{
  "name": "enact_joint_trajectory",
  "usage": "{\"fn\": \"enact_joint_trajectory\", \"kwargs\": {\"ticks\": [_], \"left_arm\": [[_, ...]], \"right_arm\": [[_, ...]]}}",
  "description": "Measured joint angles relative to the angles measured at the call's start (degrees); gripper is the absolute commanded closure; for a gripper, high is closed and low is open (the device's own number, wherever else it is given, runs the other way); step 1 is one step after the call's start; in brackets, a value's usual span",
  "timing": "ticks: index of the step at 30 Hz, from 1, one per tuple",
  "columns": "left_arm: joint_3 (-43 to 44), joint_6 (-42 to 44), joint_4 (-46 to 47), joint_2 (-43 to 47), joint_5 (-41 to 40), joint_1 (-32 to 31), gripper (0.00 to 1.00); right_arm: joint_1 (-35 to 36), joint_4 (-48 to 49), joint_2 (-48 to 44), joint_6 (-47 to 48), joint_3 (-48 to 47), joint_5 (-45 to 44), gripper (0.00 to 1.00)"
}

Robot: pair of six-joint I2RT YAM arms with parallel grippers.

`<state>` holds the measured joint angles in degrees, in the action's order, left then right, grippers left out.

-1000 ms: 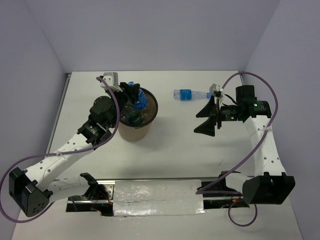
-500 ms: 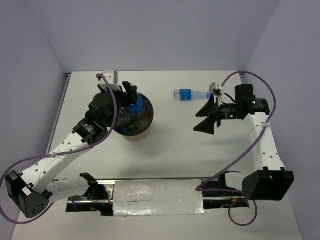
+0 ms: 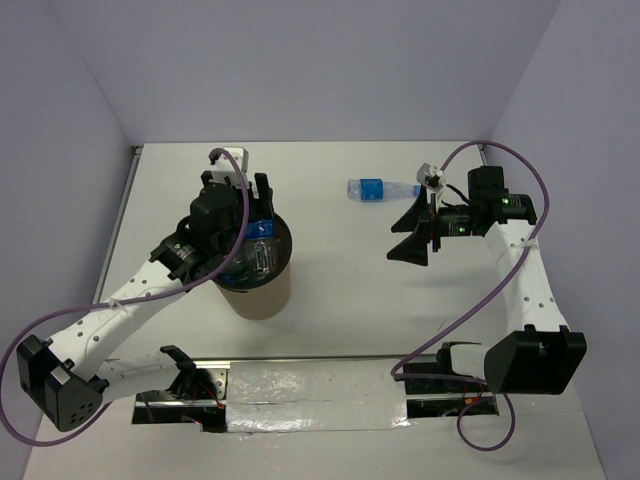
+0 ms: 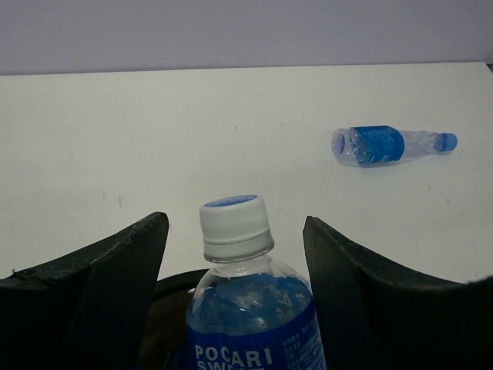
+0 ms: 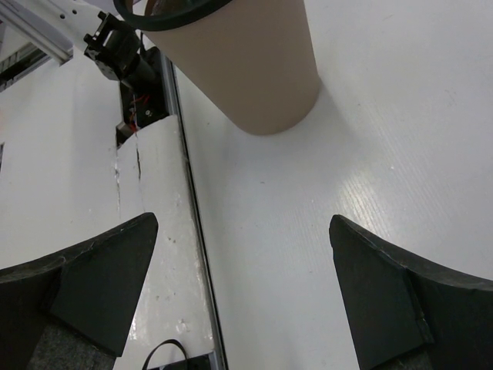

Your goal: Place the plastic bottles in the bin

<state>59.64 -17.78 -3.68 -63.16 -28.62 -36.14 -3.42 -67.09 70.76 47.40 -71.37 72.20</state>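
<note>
My right gripper is to move outward and down next, with its fingers tilting toward the tabletop, onto the lying bottle's blue label, because that bottle is outside the bin.
The brown bin stands left of centre, with clear plastic bottles inside it. My left gripper hovers over its far rim, open. In the left wrist view a blue-labelled bottle stands upright in the bin between the fingers, with a gap on each side. Another blue-labelled bottle lies on its side on the table, also in the left wrist view. My right gripper hangs open and empty just near of that bottle, facing the bin.
A taped strip and metal rail run along the table's near edge between the arm bases. Purple walls close in the far side and both sides. A purple cable loops beside the right arm.
My left gripper has opened and let go of the blue-labelled bottle, which now stands in the bin. The bin has shifted toward the near edge. The right arm has barely moved.
</note>
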Motion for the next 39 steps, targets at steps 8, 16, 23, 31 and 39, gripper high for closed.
{"fn": "enact_joint_trajectory", "kwargs": {"ticks": [8, 16, 23, 31, 39], "left_arm": [[3.0, 0.5, -3.0, -0.8, 0.6, 0.4, 0.08], [11.4, 1.1, -4.8, 0.1, 2.5, 0.5, 0.06], [13.1, 1.0, -6.8, 6.3, 4.8, 0.5, 0.09], [2.6, 1.3, -11.0, 19.8, 8.1, 0.6, 0.05], [-6.1, 1.6, -17.9, 28.8, 5.0, 0.9, 0.01]], "right_arm": [[-0.1, 0.5, 0.0, -0.3, 0.0, -0.4, 0.0], [-0.7, 4.8, 1.6, -3.3, 0.0, -2.1, 0.0], [-0.6, 19.8, 5.7, -10.7, -0.5, -14.0, 0.0], [2.3, 28.3, 24.2, 10.7, -5.5, -37.7, 0.0], [6.2, 31.6, 40.7, 25.5, -18.1, -48.7, 0.0]]}}
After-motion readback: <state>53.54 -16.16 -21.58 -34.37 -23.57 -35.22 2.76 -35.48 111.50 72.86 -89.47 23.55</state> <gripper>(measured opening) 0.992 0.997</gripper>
